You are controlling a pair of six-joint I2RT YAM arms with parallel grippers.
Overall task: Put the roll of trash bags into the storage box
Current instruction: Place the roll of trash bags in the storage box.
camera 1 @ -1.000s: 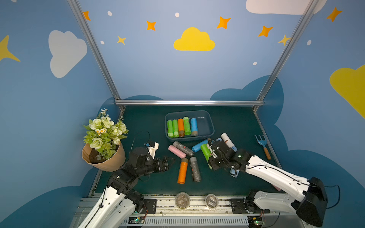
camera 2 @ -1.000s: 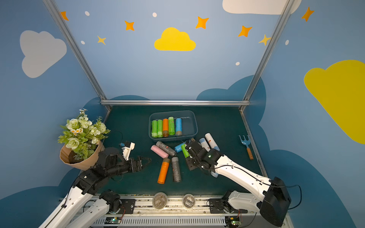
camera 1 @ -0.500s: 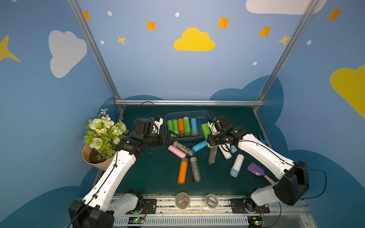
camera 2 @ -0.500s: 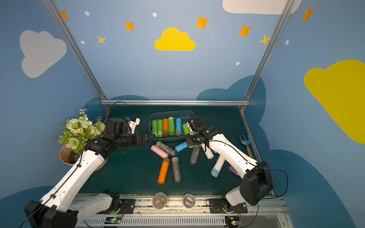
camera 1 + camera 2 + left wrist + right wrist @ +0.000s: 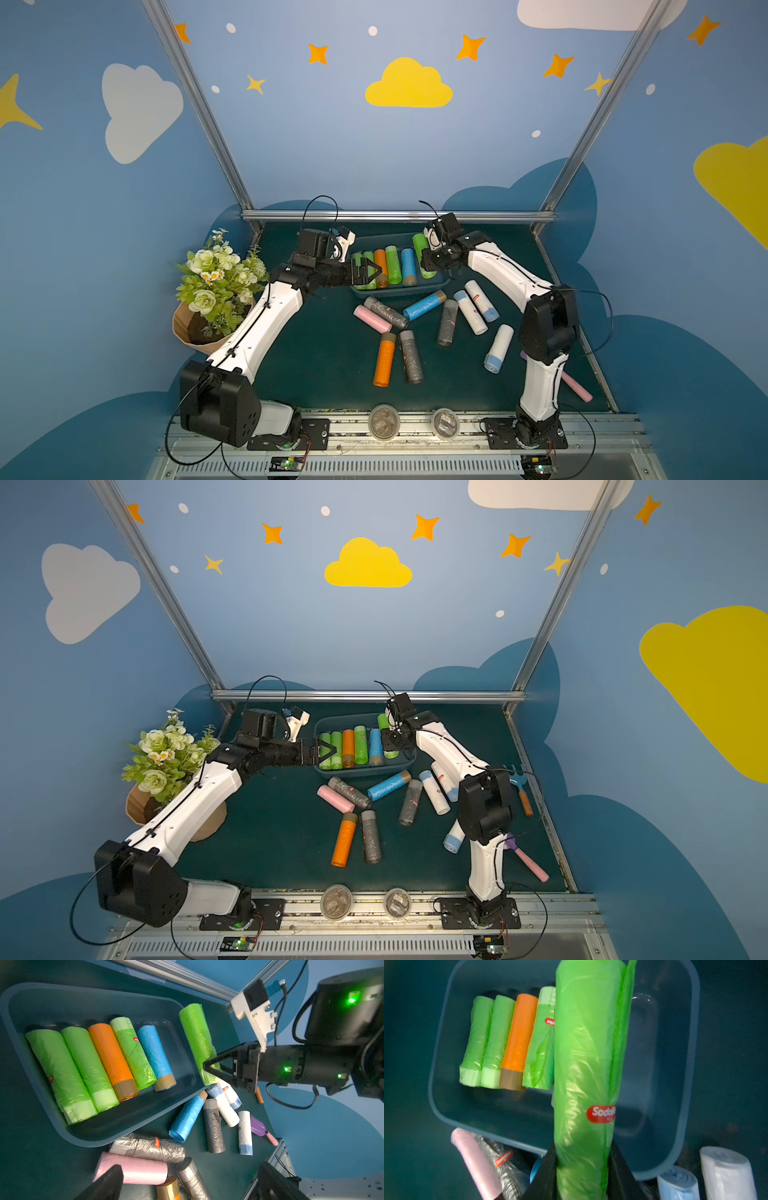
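The right gripper lowers its green roll onto the bare bottom (image 5: 421,274) (image 5: 636,1062) beside the box's blue roll next and releases it, as that free space lies below.
The blue-grey storage box (image 5: 399,291) (image 5: 365,773) stands at the back of the table with several rolls (image 5: 386,266) lying side by side in its left part. My right gripper (image 5: 434,266) (image 5: 583,1159) is shut on the near end of a green roll of trash bags (image 5: 420,249) (image 5: 583,1064). It holds the roll above the bare right part of the storage box (image 5: 664,1084). My left gripper (image 5: 368,270) (image 5: 191,1180) hangs open and holds nothing, over the box's left end. The left wrist view shows the held green roll (image 5: 195,1032) above the box's edge.
Several loose rolls lie in front of the box: pink (image 5: 370,318), grey (image 5: 409,355), orange (image 5: 384,359), blue (image 5: 424,305), white (image 5: 498,347). A flower pot (image 5: 216,286) stands at the left. A toy rake (image 5: 519,783) and a purple scoop (image 5: 528,858) lie at the right.
My right gripper carried the green roll back over the box. My left arm reached from the front to the box's left end.
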